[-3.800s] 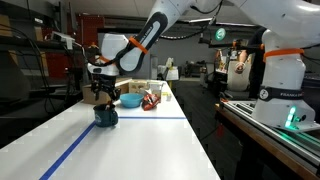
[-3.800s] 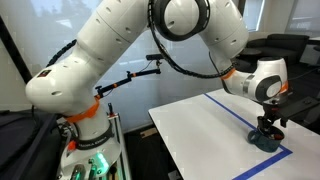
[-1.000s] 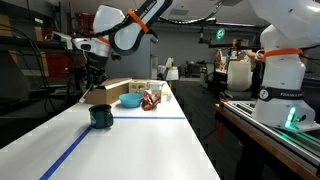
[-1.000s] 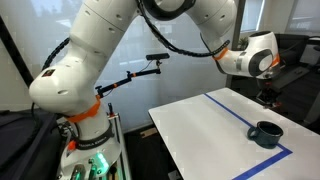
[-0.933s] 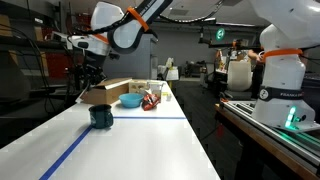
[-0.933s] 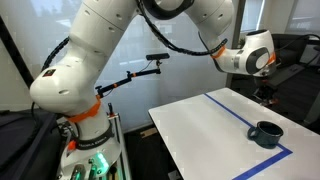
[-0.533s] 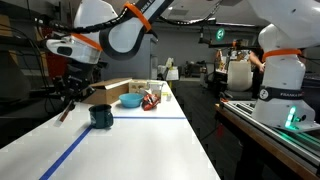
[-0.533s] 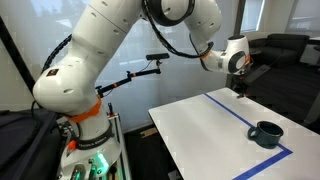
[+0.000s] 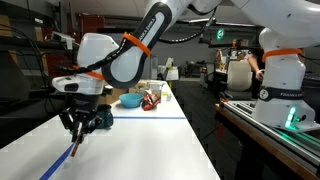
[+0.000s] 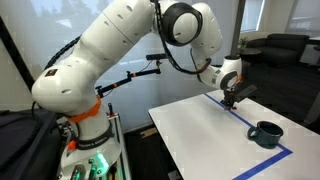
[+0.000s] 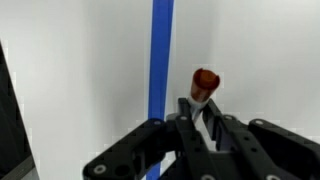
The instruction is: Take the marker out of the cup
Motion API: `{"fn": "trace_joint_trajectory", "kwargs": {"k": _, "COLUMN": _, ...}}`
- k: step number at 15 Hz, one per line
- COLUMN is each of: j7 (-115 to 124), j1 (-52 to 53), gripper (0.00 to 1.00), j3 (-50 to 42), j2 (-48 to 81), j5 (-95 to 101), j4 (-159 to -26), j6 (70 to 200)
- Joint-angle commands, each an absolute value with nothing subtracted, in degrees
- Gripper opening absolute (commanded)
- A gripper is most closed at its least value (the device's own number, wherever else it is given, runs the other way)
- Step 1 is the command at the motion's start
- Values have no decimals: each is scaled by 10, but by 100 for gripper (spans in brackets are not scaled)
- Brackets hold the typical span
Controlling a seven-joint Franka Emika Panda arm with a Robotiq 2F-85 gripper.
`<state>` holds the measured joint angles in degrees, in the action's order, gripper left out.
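Observation:
My gripper lowers the marker (image 9: pixel 75 146) straight down beside the blue tape to release it next, since it already hangs apart from the cup.
My gripper (image 9: pixel 78 127) is shut on the marker (image 9: pixel 75 146), a thin white stick with reddish-brown ends pointing down at the white table (image 9: pixel 140 150) just above the blue tape line (image 9: pixel 58 164). The dark teal cup (image 9: pixel 104 118) stands right behind the gripper, partly hidden by it. Seen from the opposite side, the gripper (image 10: pixel 230 98) hangs well apart from the cup (image 10: pixel 266 133), which stands on the tape near the tape's corner. In the wrist view the marker (image 11: pixel 203 83) shows a reddish end sticking out between the fingers of the gripper (image 11: pixel 199 108), beside the blue tape (image 11: pixel 162 60).
At the far end of the table are a cardboard box (image 9: pixel 112 89), a light-blue bowl (image 9: pixel 130 100) and a small red item (image 9: pixel 150 100). My own base (image 9: pixel 280 75) stands on a bench past the table's edge.
The arm has swung down and away from above the cup toward the near end of the tape line, carrying the marker, which now hangs close to the table surface.

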<state>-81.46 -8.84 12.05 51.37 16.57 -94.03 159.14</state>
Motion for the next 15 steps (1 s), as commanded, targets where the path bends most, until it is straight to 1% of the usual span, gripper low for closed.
{"fn": "trace_joint_trajectory", "kwargs": {"k": 1, "j7": -852, "j1": -109, "gripper": 5, "j3": 136, "j2": 555, "j5": 140, "j4": -916, "j6": 1592}}
{"fn": "trace_joint_trajectory", "kwargs": {"k": 8, "j7": -869, "j1": -118, "gripper": 5, "j3": 137, "j2": 594, "j5": 133, "j4": -883, "j6": 1581}}
{"fn": "trace_joint_trajectory", "kwargs": {"k": 9, "j7": -869, "j1": -117, "gripper": 27, "j3": 136, "j2": 592, "j5": 134, "j4": -881, "j6": 1582}}
{"fn": "trace_joint_trajectory", "kwargs": {"k": 10, "j7": -869, "j1": -116, "gripper": 46, "j3": 136, "j2": 589, "j5": 135, "j4": -880, "j6": 1584}}
{"fn": "trace_joint_trajectory", "kwargs": {"k": 11, "j7": -867, "j1": -113, "gripper": 51, "j3": 134, "j2": 583, "j5": 136, "j4": -880, "j6": 1586}}
{"fn": "trace_joint_trajectory", "kwargs": {"k": 15, "j7": -853, "j1": -103, "gripper": 81, "j3": 126, "j2": 542, "j5": 140, "j4": -897, "j6": 1594}}
